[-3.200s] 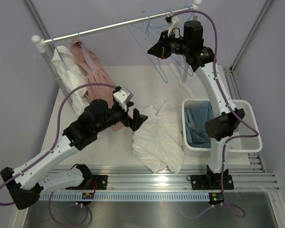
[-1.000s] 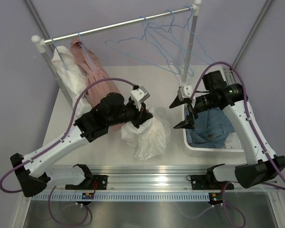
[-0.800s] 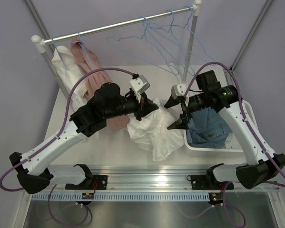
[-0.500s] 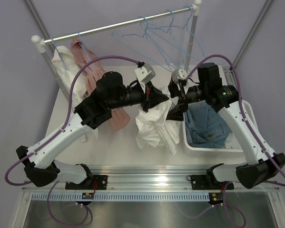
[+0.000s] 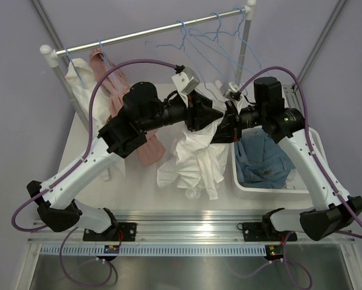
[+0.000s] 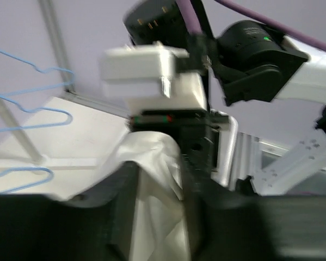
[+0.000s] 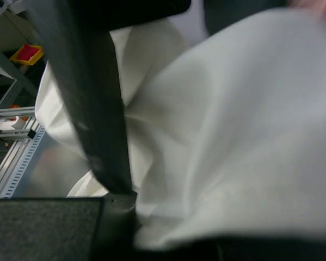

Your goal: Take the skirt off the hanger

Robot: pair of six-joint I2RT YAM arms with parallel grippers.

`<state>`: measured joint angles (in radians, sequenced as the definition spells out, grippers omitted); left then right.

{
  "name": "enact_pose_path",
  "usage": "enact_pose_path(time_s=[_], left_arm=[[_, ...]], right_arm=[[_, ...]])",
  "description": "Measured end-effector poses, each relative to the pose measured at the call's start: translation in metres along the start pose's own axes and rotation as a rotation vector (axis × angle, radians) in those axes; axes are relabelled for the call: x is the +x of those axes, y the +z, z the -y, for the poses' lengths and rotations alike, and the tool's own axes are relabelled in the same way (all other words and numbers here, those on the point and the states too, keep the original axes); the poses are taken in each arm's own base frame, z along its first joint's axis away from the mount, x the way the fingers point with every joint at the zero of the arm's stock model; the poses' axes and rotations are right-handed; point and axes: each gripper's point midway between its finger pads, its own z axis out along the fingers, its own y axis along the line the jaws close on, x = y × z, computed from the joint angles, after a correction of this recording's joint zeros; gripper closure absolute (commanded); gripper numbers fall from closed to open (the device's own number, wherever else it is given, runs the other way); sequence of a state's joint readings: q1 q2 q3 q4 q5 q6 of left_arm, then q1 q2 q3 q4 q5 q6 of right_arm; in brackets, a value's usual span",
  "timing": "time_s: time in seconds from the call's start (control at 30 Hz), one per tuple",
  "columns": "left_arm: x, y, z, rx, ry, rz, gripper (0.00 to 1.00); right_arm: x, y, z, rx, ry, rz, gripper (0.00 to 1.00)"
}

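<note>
My right gripper carries the hanger-free skirt next down to the white basket, below and to its right in the top view, and releases the skirt.
The white skirt [image 5: 196, 160] hangs in a bunch above the table, free of any hanger. Both grippers meet at its top. My right gripper [image 5: 225, 130] is shut on the upper folds; in the right wrist view the cloth [image 7: 233, 136] fills the frame, pinched beside a dark finger [image 7: 97, 119]. My left gripper [image 5: 217, 115] points at the same spot. Its jaws [image 6: 154, 182] stand parted, with skirt fabric [image 6: 149, 163] loose between them. Empty blue wire hangers [image 5: 196, 42] hang on the rail behind.
A metal rail [image 5: 144, 33] crosses the back. On its left end hang a pink garment [image 5: 117, 90] and a white one [image 5: 84, 90]. A white basket [image 5: 277, 186] with blue denim [image 5: 259, 160] stands at the right, just beside the skirt.
The left arm lifted the skirt off the table, up and to the right. The right gripper came in from the blue hangers and closed on its top, and the left jaws parted.
</note>
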<state>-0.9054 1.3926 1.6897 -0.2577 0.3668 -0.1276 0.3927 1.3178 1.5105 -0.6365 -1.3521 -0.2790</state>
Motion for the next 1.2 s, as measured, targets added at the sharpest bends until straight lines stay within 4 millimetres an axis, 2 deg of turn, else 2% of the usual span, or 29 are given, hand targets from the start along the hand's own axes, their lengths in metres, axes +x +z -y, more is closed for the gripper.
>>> enact_pose_path(time_s=[0.1, 0.17, 0.27, 0.33, 0.43, 0.53, 0.6, 0.7, 0.77, 0.87, 0.97, 1.1, 1.2], left_arm=[[-0.014, -0.004, -0.014, -0.076, 0.022, 0.044, 0.34], [-0.021, -0.010, -0.021, -0.126, 0.037, 0.060, 0.29], [-0.034, -0.029, -0.031, -0.215, 0.078, 0.083, 0.22], [-0.043, -0.045, -0.033, -0.260, 0.100, 0.097, 0.17], [-0.051, -0.078, -0.034, -0.332, 0.136, 0.131, 0.13], [-0.046, -0.107, -0.035, -0.393, 0.150, 0.146, 0.12], [-0.034, -0.123, -0.038, -0.431, 0.146, 0.137, 0.12], [-0.008, -0.136, -0.043, -0.473, 0.123, 0.109, 0.11], [0.017, -0.142, -0.047, -0.498, 0.095, 0.076, 0.10], [0.049, -0.144, -0.053, -0.523, 0.061, 0.019, 0.09], [0.071, -0.145, -0.057, -0.541, 0.037, -0.031, 0.08], [0.075, -0.147, -0.059, -0.552, 0.036, -0.045, 0.06], [0.074, -0.148, -0.058, -0.553, 0.037, -0.043, 0.05]], right_arm=[[0.008, -0.006, -0.003, 0.025, 0.021, -0.028, 1.00], [0.011, -0.015, -0.001, 0.062, 0.026, -0.036, 1.00], [0.011, -0.041, 0.006, 0.166, 0.038, -0.031, 1.00], [0.002, -0.062, 0.011, 0.252, 0.034, -0.021, 1.00], [-0.021, -0.090, 0.014, 0.378, -0.021, -0.010, 1.00], [-0.047, -0.114, 0.010, 0.514, -0.100, -0.013, 1.00], [-0.059, -0.130, 0.004, 0.611, -0.137, -0.017, 1.00], [-0.065, -0.158, -0.001, 0.777, -0.152, -0.018, 1.00], [-0.061, -0.178, 0.000, 0.890, -0.133, -0.024, 1.00], [-0.042, -0.207, 0.007, 1.034, -0.064, -0.051, 1.00], [-0.009, -0.233, 0.018, 1.140, 0.036, -0.096, 1.00], [0.059, -0.272, 0.036, 1.258, 0.238, -0.161, 1.00], [0.123, -0.295, 0.050, 1.288, 0.438, -0.203, 1.00]])
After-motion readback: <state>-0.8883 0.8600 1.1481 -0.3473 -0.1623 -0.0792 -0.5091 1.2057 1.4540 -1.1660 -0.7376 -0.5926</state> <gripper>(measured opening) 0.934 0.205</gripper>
